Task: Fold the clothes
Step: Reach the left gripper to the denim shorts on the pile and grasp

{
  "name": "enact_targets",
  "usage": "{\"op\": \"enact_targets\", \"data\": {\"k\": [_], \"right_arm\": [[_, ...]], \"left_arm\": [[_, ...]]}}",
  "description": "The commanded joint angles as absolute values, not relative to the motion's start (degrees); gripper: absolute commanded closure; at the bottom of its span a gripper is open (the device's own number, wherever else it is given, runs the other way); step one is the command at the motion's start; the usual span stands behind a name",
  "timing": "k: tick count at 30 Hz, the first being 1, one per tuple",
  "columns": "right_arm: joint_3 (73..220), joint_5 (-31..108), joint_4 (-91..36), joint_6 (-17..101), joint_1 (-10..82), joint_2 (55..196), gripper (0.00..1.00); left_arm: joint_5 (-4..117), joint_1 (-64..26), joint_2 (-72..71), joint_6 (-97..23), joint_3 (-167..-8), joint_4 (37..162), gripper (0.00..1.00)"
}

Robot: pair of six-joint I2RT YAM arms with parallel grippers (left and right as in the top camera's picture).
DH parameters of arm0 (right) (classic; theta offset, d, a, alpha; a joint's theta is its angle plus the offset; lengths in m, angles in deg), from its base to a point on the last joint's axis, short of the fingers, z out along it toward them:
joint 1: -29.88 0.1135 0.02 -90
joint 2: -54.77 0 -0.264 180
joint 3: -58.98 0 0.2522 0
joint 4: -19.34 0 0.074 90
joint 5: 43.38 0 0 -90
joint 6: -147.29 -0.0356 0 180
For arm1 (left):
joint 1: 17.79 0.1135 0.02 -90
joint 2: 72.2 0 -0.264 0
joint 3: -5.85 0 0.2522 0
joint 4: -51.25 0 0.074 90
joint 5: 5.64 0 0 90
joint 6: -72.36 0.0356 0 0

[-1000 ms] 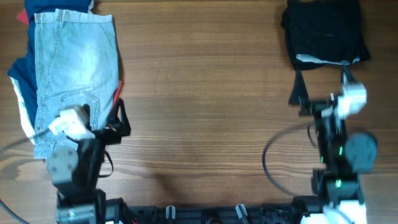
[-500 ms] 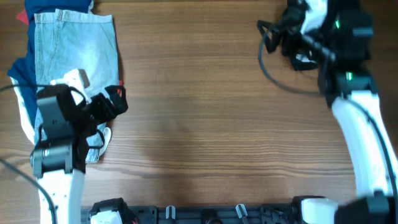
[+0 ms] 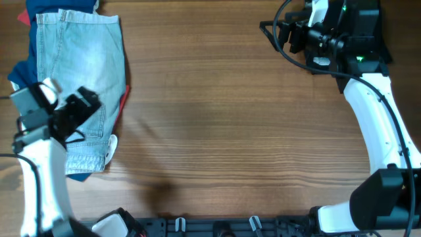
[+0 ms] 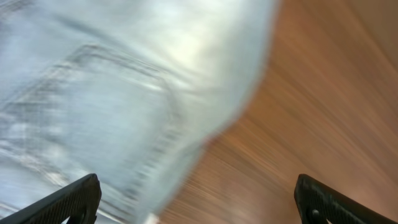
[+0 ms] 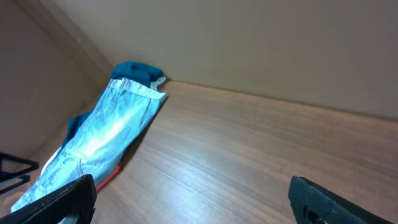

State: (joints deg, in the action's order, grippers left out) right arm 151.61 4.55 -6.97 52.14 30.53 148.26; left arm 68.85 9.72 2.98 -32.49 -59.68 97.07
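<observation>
The edge of the denim shorts by the navy garment point(image 3: 20, 72) lies below my left gripper and to its left in the overhead view. So my left gripper lowers and shifts onto that edge next.
The pale blue denim shorts point(image 3: 79, 66) lie flat at the far left on top of a navy garment point(image 3: 20, 72) with a red edge point(image 3: 123, 102). My left gripper point(image 3: 82, 108) is open and empty above the shorts' lower part. The left wrist view shows blurred denim point(image 4: 93, 93) between and beyond the open jaws point(image 4: 199, 199). The black garments point(image 3: 383, 52) at the far right are mostly hidden under my right arm. My right gripper point(image 3: 273, 33) is open and empty, pointing left. Its view point(image 5: 193, 199) shows the shorts point(image 5: 106, 143) far off.
The wooden table point(image 3: 217, 131) stretches between the two piles. A white label point(image 3: 321, 62) shows on the black pile. A wall point(image 5: 261, 43) rises behind the table in the right wrist view. Arm bases and cables sit at the front edge.
The right arm has moved toward the back of the table. The left gripper has swung left over the shorts. The right gripper has moved forward over the black pile and shifted slightly left.
</observation>
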Motion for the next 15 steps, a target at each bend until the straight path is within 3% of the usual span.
{"op": "enact_targets", "data": {"k": [1,5,10,15], "right_arm": [[153.1,2.87,-7.67,51.14,30.68,150.21,0.0],[153.1,3.31,-8.44,51.31,31.53,151.24,0.0],[153.1,4.84,-8.48,51.29,33.09,153.29,0.0],[153.1,7.09,-8.61,51.29,34.66,154.32,0.0]], "left_arm": [[69.2,17.21,9.38,-31.12,-60.75,92.8,0.0],[69.18,20.25,14.28,-26.24,-60.75,86.44,0.01],[69.22,20.43,19.5,-16.65,-60.75,75.54,0.12],[71.02,20.43,23.24,-11.64,-60.77,66.88,0.15]]}}
